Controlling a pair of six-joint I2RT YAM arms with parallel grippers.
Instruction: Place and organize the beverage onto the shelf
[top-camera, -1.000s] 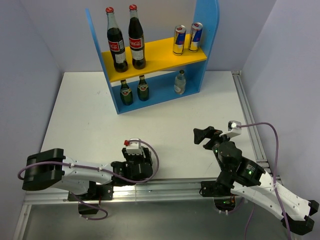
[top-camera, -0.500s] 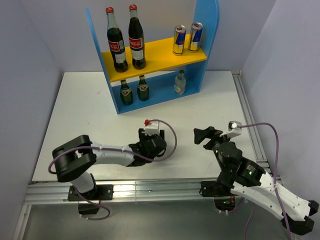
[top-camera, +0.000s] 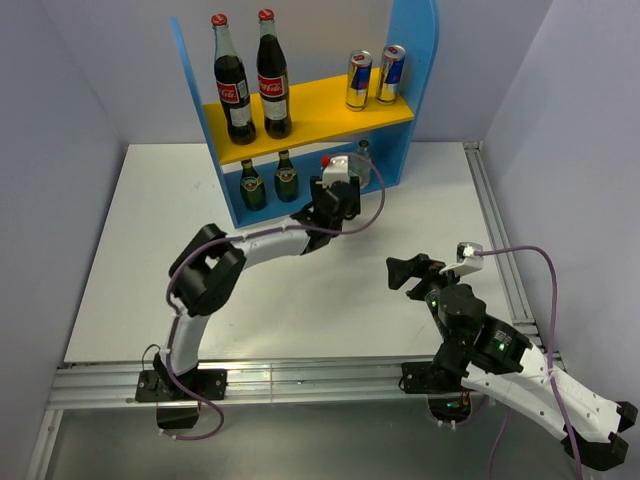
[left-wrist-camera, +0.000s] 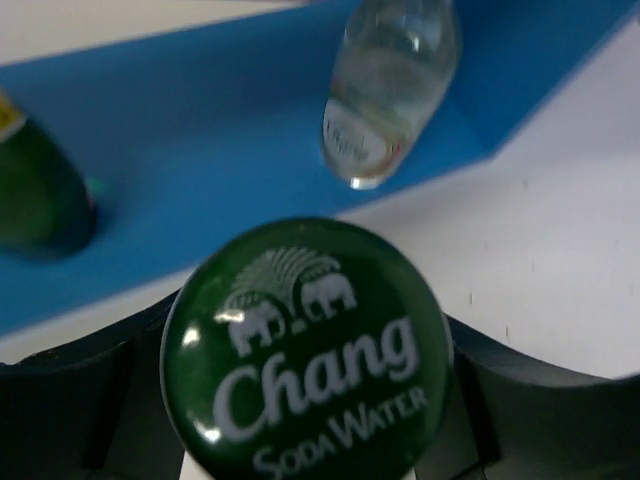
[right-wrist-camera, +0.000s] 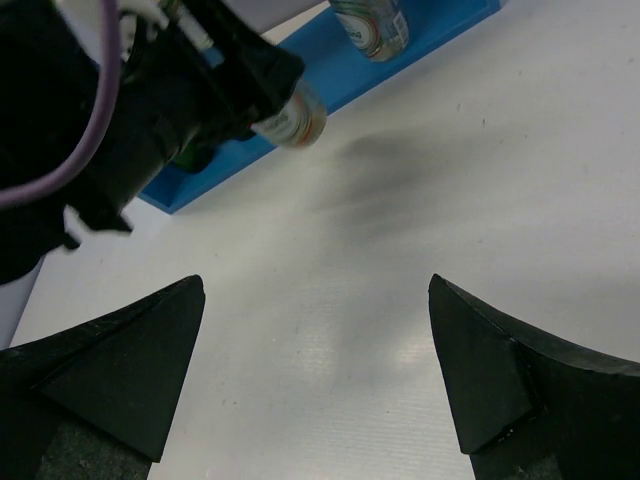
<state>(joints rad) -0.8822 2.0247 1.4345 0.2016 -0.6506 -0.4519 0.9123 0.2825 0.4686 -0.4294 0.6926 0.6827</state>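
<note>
The left gripper needs to move outward and down next, to set the second clear bottle on the shelf's blue base (top-camera: 322, 189) beside its match, where the base is still empty.
The shelf (top-camera: 415, 45) stands at the back. Two cola bottles (top-camera: 232, 85) and two cans (top-camera: 358, 80) stand on its yellow board. A clear bottle (top-camera: 361, 165) stands on the blue base, also in the left wrist view (left-wrist-camera: 390, 80). My left gripper (top-camera: 338, 200) is at the shelf's front, shut on a second clear bottle, whose green "Chang" cap (left-wrist-camera: 305, 350) faces the wrist camera. The right wrist view shows its body (right-wrist-camera: 295, 118) tilted toward the base edge. My right gripper (top-camera: 405, 272) is open and empty over the table (right-wrist-camera: 316, 285).
Two dark green bottles (top-camera: 252, 185) stand at the left of the lower level; one shows in the left wrist view (left-wrist-camera: 40, 190). Between them and the clear bottle the blue base (left-wrist-camera: 200, 150) is bare. The table's right rail (top-camera: 495, 230) runs beside the right arm.
My left arm has swung from the near edge out across the table to the shelf's lower level. The right arm has not moved.
</note>
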